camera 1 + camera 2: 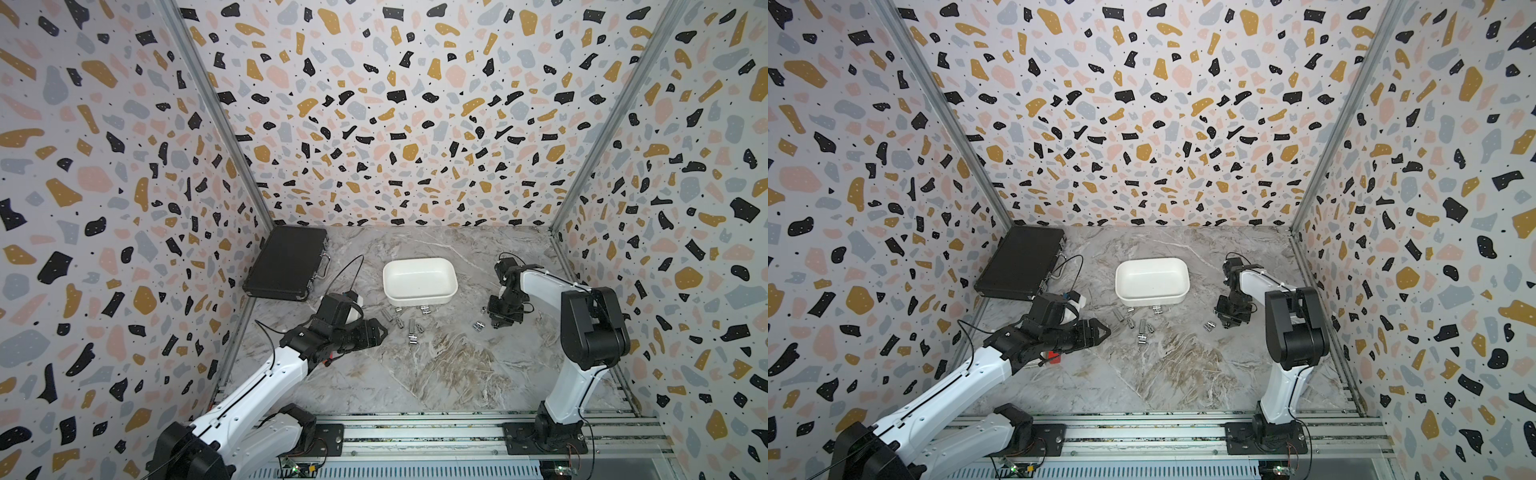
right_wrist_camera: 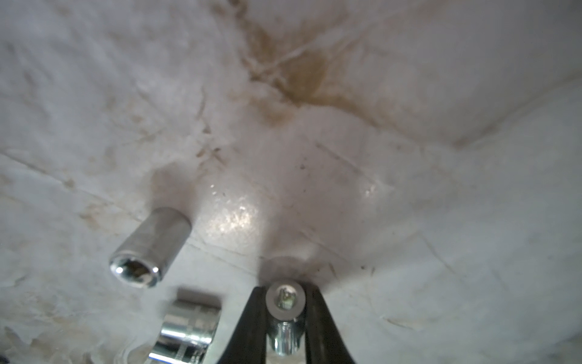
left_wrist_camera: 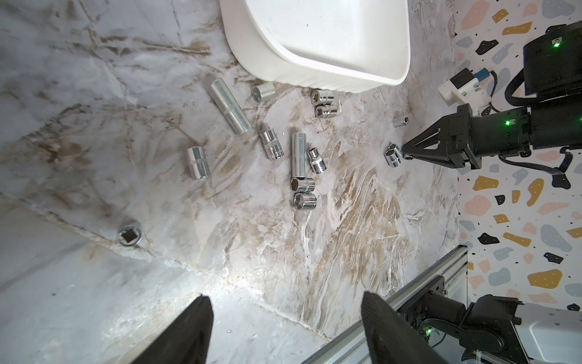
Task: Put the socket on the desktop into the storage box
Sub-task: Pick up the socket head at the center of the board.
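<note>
A raised rim surrounds the storage box's bottom. My right gripper should rise off the desktop and outward over the storage box's nearer end (image 1: pixel 441 281) to release the socket.
Several chrome sockets (image 1: pixel 409 328) lie loose on the grey marble desktop (image 1: pixel 436 374), just in front of the white storage box (image 1: pixel 419 298), which holds nothing. My right gripper (image 2: pixel 285 302) is down at the desktop, shut on a small upright socket (image 2: pixel 285 297). Two more sockets (image 2: pixel 151 245) lie beside it. In a top view the right gripper (image 1: pixel 495 323) is to the right of the box, next to a pair of sockets (image 1: pixel 478 326). My left gripper (image 3: pixel 286 302) hangs open above bare desktop, left of the socket cluster (image 3: pixel 302 157), with nothing between its fingers.
A flat black case (image 1: pixel 286 262) with metal latches lies at the back left, against the wall. One socket (image 3: pixel 129 234) stands on end apart from the others. Speckled walls close in three sides. A metal rail (image 1: pixel 415 432) carrying both arm bases runs along the front.
</note>
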Motion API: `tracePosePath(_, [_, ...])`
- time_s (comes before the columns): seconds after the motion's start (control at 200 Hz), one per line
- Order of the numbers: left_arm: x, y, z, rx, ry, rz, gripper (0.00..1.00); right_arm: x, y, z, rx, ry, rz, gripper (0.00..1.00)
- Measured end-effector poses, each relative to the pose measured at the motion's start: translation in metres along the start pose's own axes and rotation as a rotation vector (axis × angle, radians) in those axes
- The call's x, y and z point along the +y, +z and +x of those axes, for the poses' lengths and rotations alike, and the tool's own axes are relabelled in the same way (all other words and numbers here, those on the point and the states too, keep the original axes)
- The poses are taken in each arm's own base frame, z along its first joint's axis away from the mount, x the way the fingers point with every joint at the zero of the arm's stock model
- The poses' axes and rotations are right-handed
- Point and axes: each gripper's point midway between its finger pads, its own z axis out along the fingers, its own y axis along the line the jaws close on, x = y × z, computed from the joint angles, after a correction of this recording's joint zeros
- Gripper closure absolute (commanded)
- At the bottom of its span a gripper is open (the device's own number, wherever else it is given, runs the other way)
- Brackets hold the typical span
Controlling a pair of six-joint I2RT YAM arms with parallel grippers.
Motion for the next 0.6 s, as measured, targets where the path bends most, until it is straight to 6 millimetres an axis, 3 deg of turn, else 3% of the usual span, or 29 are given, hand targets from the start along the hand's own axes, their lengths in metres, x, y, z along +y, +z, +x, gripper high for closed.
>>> tracePosePath(0.26, [0.004,0.003,0.0,0.0,-0.005,-0.024,0.23,0.016,-0.037,-0.002,-0.062,-0.036,-0.057,0.83])
tracePosePath(0.601, [0.007,-0.007,-0.018,-0.057,0.002,-0.098,0.23,0.069,-0.088,-0.026,-0.17,-0.136,-0.135,0.83])
